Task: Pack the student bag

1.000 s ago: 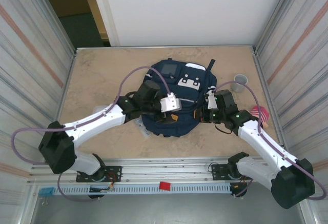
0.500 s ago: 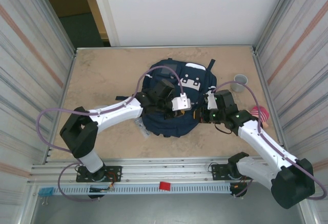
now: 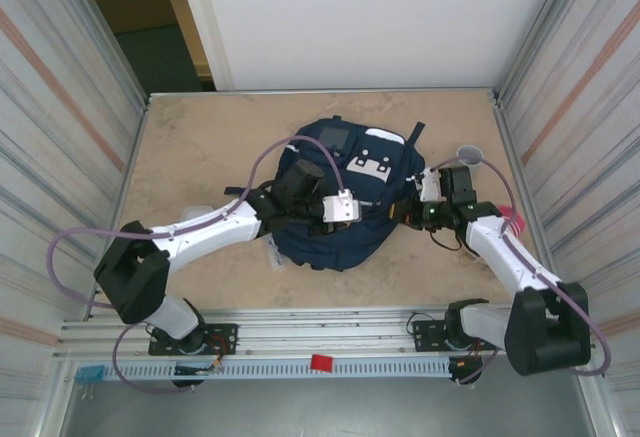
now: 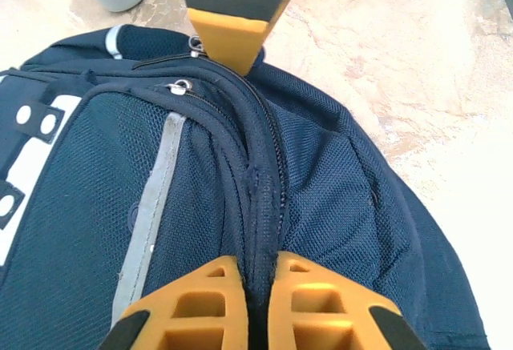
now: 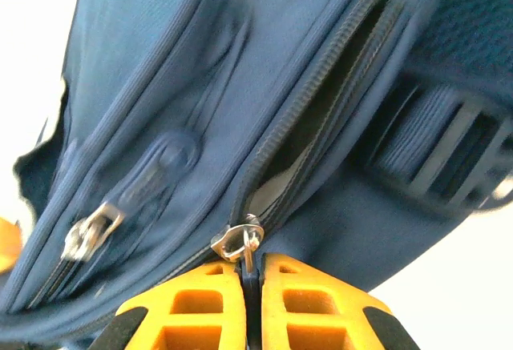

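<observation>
The bag's zipper is still wide open beyond the pull, so my right gripper will next pull outward along the bag's side toward the gap's far end (image 5: 380, 7) and let go of the pull.
The navy student bag (image 3: 340, 247) lies in the middle of the table, front side up. My left gripper (image 3: 362, 215) rests on top of it and is shut on a ridge of bag fabric along a zipper seam (image 4: 260, 182), as the left wrist view shows at the left gripper (image 4: 258, 266). At the bag's right side, my right gripper (image 3: 410, 210) is shut on a silver zipper pull (image 5: 240, 242). In the right wrist view the right gripper (image 5: 253, 263) holds that pull, and the zipper above it gapes open (image 5: 321, 118). A second zipper pull (image 5: 90, 234) hangs free to the left.
A grey cup (image 3: 468, 154) stands right of the bag, behind my right arm. A pink and red object (image 3: 515, 220) lies by the right wall. A clear plastic item (image 3: 274, 250) pokes out at the bag's lower left. Metal walls bound both sides.
My left gripper, open a second ago, has reached over the bag and shut on the seam ridge. The right arm has drawn its elbow in from the right wall, still holding the zipper pull.
</observation>
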### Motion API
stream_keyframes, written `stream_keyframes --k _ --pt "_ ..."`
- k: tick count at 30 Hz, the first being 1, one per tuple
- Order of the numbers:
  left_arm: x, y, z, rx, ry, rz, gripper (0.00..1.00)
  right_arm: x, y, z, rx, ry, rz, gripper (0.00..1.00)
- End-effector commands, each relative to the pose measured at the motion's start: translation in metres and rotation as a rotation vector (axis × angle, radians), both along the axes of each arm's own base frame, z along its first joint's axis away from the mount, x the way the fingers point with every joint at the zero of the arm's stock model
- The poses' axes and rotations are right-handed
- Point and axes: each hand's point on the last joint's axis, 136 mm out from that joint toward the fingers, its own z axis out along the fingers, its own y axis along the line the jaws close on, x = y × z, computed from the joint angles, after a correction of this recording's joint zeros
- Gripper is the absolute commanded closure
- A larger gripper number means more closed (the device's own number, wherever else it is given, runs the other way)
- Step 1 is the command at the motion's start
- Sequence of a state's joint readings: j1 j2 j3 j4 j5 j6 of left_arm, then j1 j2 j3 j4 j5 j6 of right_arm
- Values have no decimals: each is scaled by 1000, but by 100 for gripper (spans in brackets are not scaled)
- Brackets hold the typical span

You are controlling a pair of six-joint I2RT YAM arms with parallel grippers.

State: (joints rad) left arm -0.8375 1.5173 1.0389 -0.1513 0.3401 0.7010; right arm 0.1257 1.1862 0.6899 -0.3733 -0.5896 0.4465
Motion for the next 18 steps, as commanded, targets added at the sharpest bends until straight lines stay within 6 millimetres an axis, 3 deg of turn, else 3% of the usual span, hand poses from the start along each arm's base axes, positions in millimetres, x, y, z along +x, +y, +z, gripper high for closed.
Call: stream_keyframes --k 1,8,14,18 --pt "-8 31 4 41 27 21 100 44 -61 -4 -147 -46 -216 100" --pt "0 38 10 28 10 72 100 70 -87 -4 -192 -25 -271 100" --pt "-1 39 11 13 22 74 100 64 -104 -11 -261 8 -312 100" --pt "-3 38 10 1 37 70 100 61 -106 -16 -262 25 -313 100"
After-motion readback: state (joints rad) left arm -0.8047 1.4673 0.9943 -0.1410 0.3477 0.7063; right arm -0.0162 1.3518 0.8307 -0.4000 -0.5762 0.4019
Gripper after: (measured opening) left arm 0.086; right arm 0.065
